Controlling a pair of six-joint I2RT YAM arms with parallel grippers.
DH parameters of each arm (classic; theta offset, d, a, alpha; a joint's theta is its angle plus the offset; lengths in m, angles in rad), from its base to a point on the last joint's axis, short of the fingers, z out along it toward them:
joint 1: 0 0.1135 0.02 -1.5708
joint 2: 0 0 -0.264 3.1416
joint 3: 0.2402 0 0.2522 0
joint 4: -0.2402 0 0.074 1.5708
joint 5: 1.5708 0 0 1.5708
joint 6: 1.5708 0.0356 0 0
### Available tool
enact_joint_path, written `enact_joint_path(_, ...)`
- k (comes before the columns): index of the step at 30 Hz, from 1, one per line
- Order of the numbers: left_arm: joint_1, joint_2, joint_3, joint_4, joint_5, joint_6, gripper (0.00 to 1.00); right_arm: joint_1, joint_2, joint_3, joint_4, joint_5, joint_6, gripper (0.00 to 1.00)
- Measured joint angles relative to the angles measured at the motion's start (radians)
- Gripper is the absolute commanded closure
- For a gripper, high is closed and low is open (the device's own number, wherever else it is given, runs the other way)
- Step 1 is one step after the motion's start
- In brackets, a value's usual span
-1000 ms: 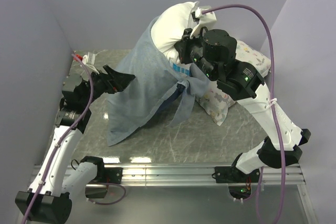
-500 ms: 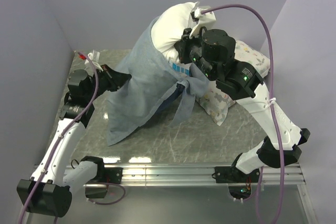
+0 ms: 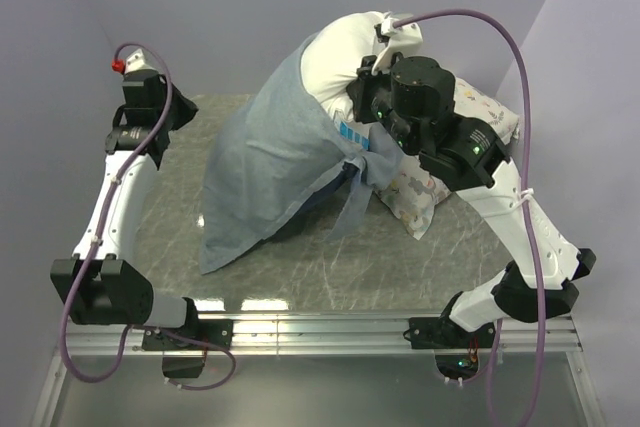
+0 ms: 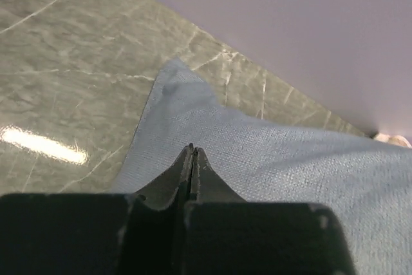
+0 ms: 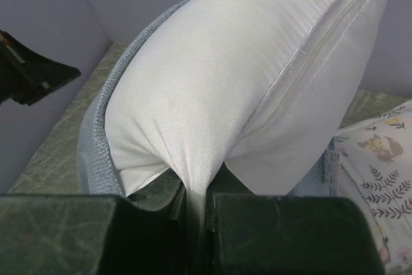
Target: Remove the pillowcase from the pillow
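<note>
My right gripper holds the pillow and needs to move back and down to release it on the bare near tabletop. That place is below the gripper, toward my base.
The white pillow (image 3: 340,47) is held up off the table at the back, its lower part still inside the grey-blue pillowcase (image 3: 275,157). My right gripper (image 3: 365,82) is shut on a pinch of the pillow's white fabric (image 5: 212,94), with the cloth squeezed between the jaws (image 5: 196,188). A blue-and-white label (image 3: 350,132) shows at the case's mouth. My left gripper (image 3: 185,107) hangs at the far left, apart from the pillowcase. In the left wrist view its jaws (image 4: 192,151) are pressed together with nothing seen between them, and the pillowcase (image 4: 277,159) lies beyond.
A smaller floral-print pillow (image 3: 425,187) lies on the marble table (image 3: 330,267) under my right arm. The left wall (image 3: 50,97) is close to my left arm. A purple cable (image 3: 500,37) loops above the right arm.
My left gripper went from open at the pillowcase's left edge to shut, then swung up and back to the far left. The pillow has stayed at about the same height.
</note>
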Motion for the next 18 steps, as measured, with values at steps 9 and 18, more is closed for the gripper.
enact_joint_path(9, 0.025, -0.137, -0.031, 0.082, 0.380, 0.027, 0.34, -0.026, -0.053, -0.048, -0.009, -0.002, 0.004, 1.00)
enact_joint_path(18, -0.029, -0.273, -0.183, 0.156, 0.678, 0.074, 0.22, -0.026, -0.054, -0.048, -0.008, -0.014, 0.009, 1.00)
